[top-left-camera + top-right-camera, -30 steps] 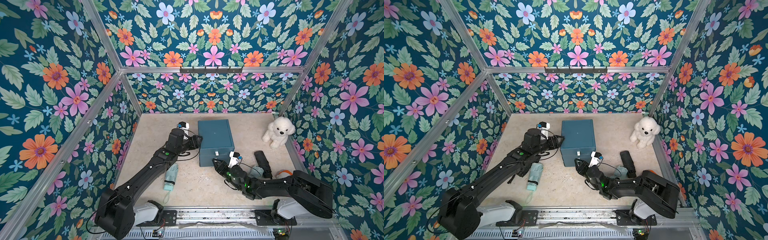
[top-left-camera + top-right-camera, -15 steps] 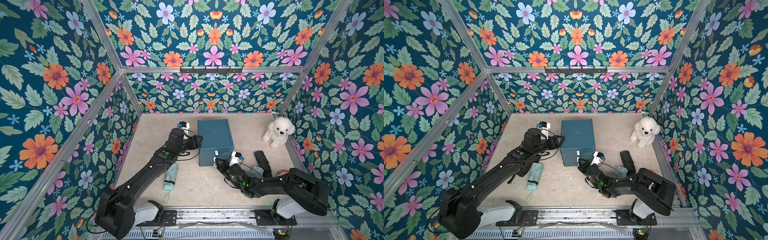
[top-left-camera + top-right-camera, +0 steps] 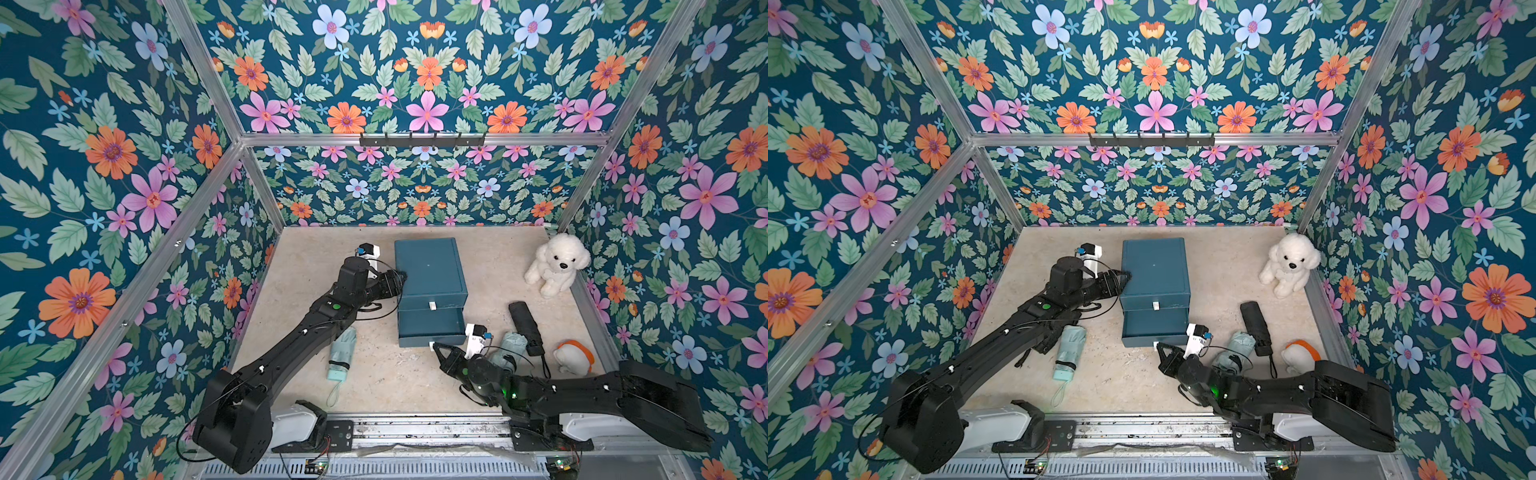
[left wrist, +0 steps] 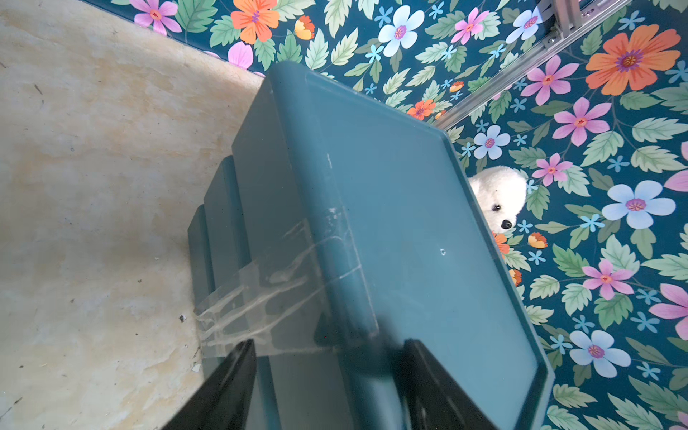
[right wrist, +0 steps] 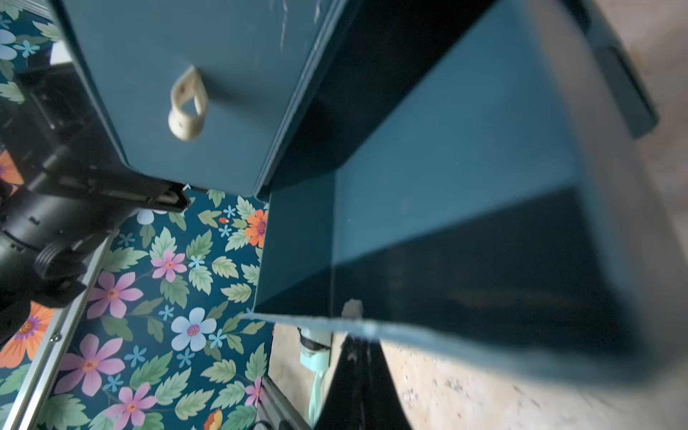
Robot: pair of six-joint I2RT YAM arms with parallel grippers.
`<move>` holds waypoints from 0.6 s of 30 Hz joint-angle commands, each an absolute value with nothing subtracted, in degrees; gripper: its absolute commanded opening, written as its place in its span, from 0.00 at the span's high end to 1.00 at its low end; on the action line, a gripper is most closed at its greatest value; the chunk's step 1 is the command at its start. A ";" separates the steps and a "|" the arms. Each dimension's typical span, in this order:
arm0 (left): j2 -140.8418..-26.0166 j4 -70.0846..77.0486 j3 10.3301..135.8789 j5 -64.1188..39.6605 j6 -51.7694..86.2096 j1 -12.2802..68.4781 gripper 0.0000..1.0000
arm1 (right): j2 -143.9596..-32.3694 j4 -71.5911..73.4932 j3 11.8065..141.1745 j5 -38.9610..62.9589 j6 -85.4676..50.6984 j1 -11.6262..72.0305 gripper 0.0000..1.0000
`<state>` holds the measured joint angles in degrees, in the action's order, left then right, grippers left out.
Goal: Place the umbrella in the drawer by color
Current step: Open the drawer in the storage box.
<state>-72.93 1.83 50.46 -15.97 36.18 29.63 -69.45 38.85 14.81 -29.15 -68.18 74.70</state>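
My right gripper is holding the drawer's white handle, and the lower drawer (image 3: pixel 430 328) is only partly out of the chest. Next I will pull the handle back over the bare tabletop, then let it go.
A blue chest (image 3: pixel 428 266) stands mid-floor with its lower drawer (image 3: pixel 430 328) pulled out; the drawer's inside (image 5: pixel 465 149) shows nothing in it. My right gripper (image 3: pixel 435 348) is shut on that drawer's small pale handle tab (image 5: pixel 352 309). My left gripper (image 3: pixel 399 276) is open, with its fingers (image 4: pixel 238 368) astride the chest's upper left edge. One light green umbrella (image 3: pixel 343 353) lies left of the chest. A second light green umbrella (image 3: pixel 513 347) and a black umbrella (image 3: pixel 525 328) lie to its right, behind my right wrist.
A white plush dog (image 3: pixel 557 264) sits in the far right corner. A white and orange toy (image 3: pixel 573 355) lies by the right wall. The upper drawer is shut, with its loop handle (image 5: pixel 186 108) hanging free. Flowered walls close in three sides.
My right gripper has shut on the lower drawer's tab and drawn back toward the front, pulling the drawer out. The left arm has held still.
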 commanded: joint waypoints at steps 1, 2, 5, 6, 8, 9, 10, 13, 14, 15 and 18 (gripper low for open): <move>-73.43 0.38 49.71 -15.10 36.97 29.62 0.33 | -66.62 29.21 13.46 -33.59 -71.38 78.04 1.00; -73.48 0.59 49.62 -15.20 37.04 29.59 0.33 | -66.14 27.74 13.33 -33.25 -72.00 78.91 1.00; -73.32 0.53 49.53 -14.94 37.24 29.61 0.33 | -65.72 27.37 11.72 -30.91 -73.38 80.15 1.00; -73.22 0.61 49.48 -14.84 37.33 29.56 0.33 | -65.62 28.13 11.18 -30.31 -73.61 80.44 1.00; -73.13 0.62 49.31 -14.75 37.52 29.57 0.33 | -65.31 27.62 11.12 -28.77 -73.67 81.25 1.00; -73.13 0.62 49.25 -14.68 37.50 29.62 0.33 | -65.28 26.73 11.53 -28.32 -73.57 81.70 1.00; -73.20 0.62 49.22 -14.68 37.49 29.62 0.33 | -65.34 25.15 12.34 -27.92 -73.73 82.20 1.00; -73.52 0.69 49.31 -14.75 37.68 29.54 0.33 | -64.95 20.66 13.87 -27.50 -74.71 84.00 1.00; -73.66 0.70 49.38 -14.75 37.70 29.60 0.33 | -64.42 19.38 13.97 -28.11 -75.45 85.03 1.00; -73.82 0.70 49.44 -14.69 37.70 29.56 0.33 | -63.89 18.28 13.97 -28.71 -76.30 85.90 1.00; -74.11 0.70 49.66 -14.68 37.79 29.54 0.34 | -61.88 13.29 14.19 -31.16 -80.09 88.86 1.00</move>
